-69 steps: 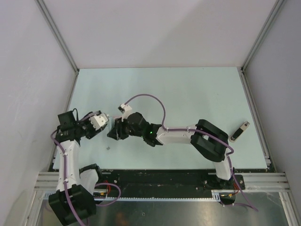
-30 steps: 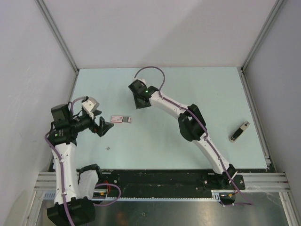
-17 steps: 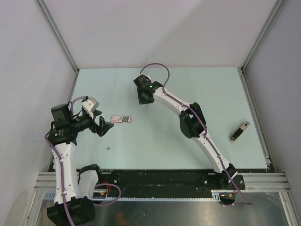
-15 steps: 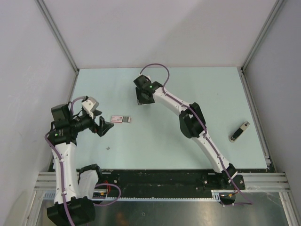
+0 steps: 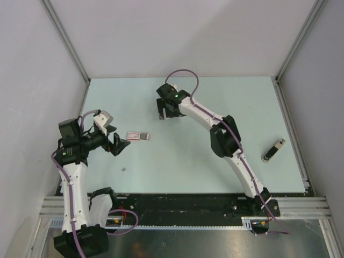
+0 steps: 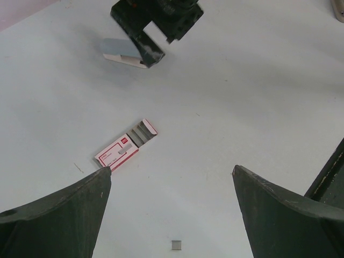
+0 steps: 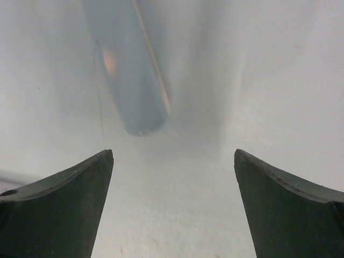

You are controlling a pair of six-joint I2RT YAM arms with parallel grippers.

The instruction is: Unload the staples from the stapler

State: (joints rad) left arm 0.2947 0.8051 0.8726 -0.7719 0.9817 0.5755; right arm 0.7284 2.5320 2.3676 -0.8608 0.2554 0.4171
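The robot's right gripper will move back and to the right in the top view, onto the near end of the black and silver object, because that end is clear of the bar.
The box (image 5: pixel 138 136), a small pink-red and white block with a grey end, lies flat on the table. In the left wrist view the box (image 6: pixel 124 151) sits just beyond my left fingertip, untouched. My left gripper (image 5: pixel 122 144) (image 6: pixel 172 171) hovers to its left, open and empty. My right gripper (image 5: pixel 165 112) (image 7: pixel 173 155) (image 6: pixel 164 45) is farther back, open with nothing between its fingers. A pale blue-grey strip (image 7: pixel 131 80) (image 6: pixel 121 49) lies on the table just ahead of the right fingers, blurred.
A tiny grey square piece (image 5: pixel 124 169) (image 6: pixel 177 245) lies on the table near the left arm. A black and silver object (image 5: pixel 273 150) rests at the right side near the frame rail. Grey walls close the table on three sides.
My right gripper has opened wide and shifted a long way toward the back of the table. The left arm has risen and moved sideways; the box has not moved.
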